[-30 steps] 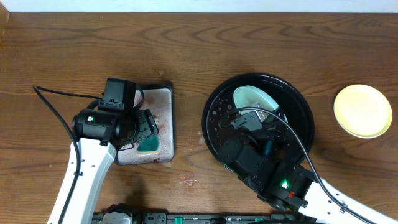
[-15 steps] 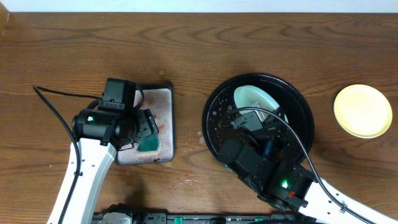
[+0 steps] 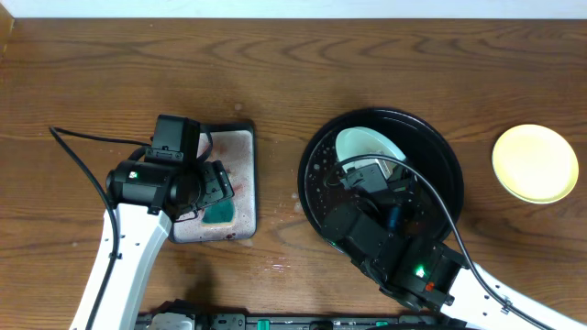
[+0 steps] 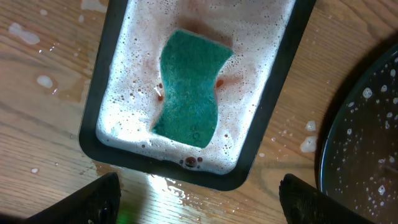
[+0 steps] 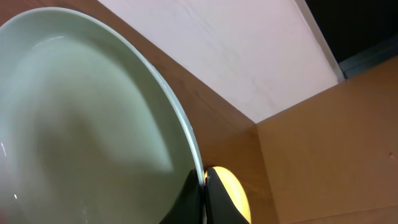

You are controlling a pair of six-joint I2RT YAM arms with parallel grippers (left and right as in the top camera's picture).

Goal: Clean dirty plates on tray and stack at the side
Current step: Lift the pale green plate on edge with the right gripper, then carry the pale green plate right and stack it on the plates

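Note:
My right gripper next carries the sauce-free mint-blue plate to the pale yellow plate (image 3: 535, 163) (image 5: 232, 191), to its right in the overhead view, lowers it on top and releases it.
My right gripper (image 3: 393, 172) is shut on the rim of a pale mint-blue plate (image 3: 365, 144) and holds it tilted over the round black tray (image 3: 449, 156). In the right wrist view the plate (image 5: 87, 118) fills the left side. The fingertips (image 5: 194, 186) pinch its edge, and no sauce shows on its face. The pale yellow plate (image 3: 535, 163) lies on the wood tabletop at the far right and shows behind the fingers (image 5: 229, 194). A second mint plate is not visible. My left gripper (image 4: 202, 205) is open and empty, above the rectangular tray.
The small rectangular black-rimmed tray (image 3: 240, 147) holds pinkish foam and a green sponge (image 4: 189, 90). Water drops and foam spots lie on the wood around it. The wet black tray's rim (image 4: 367, 143) is to its right. A cable trails left of the left arm.
The mint plate has shifted slightly up and to the left in my right gripper. The left arm has not moved.

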